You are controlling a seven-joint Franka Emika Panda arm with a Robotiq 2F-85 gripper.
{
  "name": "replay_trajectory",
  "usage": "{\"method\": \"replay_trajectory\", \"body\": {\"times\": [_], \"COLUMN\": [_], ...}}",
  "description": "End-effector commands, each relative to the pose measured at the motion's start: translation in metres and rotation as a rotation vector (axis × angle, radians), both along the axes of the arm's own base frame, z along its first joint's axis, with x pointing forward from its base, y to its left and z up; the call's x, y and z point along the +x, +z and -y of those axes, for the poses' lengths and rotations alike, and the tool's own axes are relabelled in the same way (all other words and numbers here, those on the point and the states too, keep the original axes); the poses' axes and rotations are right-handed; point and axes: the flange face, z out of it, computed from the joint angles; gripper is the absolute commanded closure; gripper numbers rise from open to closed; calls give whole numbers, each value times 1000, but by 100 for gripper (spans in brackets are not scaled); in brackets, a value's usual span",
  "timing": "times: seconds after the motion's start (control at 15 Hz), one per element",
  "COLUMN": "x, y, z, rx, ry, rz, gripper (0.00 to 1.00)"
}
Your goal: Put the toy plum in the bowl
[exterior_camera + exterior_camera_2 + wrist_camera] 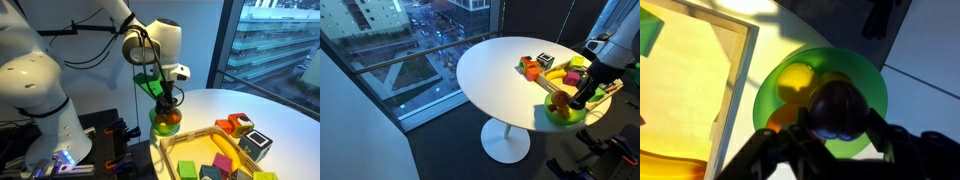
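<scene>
My gripper will go down next toward the yellow and orange fruits inside the bowl and let go of the dark round fruit there. That fruit is already over the bowl's opening.
The toy plum (pixel 836 110) is a dark round fruit held between my gripper's (pixel 830 125) fingers, right over the bright green bowl (pixel 870 85). The bowl holds a yellow fruit (pixel 795 80) and an orange fruit (pixel 780 118). In both exterior views my gripper (pixel 166 103) (pixel 582 97) points down just above the bowl (pixel 158 124) (pixel 566 117) at the edge of the white round table (pixel 490 70). The plum itself is hidden by the fingers in the exterior views.
A light wooden tray (pixel 190 143) (pixel 548 78) with coloured blocks sits right beside the bowl; its frame also shows in the wrist view (pixel 735 70). Loose blocks (pixel 240 128) lie at the tray's far end. A window with a street far below lies behind the table.
</scene>
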Motion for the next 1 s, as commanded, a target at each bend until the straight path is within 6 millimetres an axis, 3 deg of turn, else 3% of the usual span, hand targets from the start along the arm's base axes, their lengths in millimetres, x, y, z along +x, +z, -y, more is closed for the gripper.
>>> {"method": "replay_trajectory", "body": {"times": [0.0,0.47,0.53,0.6,0.67,0.8,0.93], "x": [5,4,3,2,1,-1,-4], "y": [-8,-24,-26,-27,-26,-26,-25], "z": [-6,-6,-5,-5,-4,-2,2], "rx": [11,6,6,6,7,5,6], "ry": [-22,-24,-25,-24,-24,-25,-29], "rz": [23,-7,-15,-22,-33,-52,-71], "gripper": [65,65,43,15,16,2,0]}}
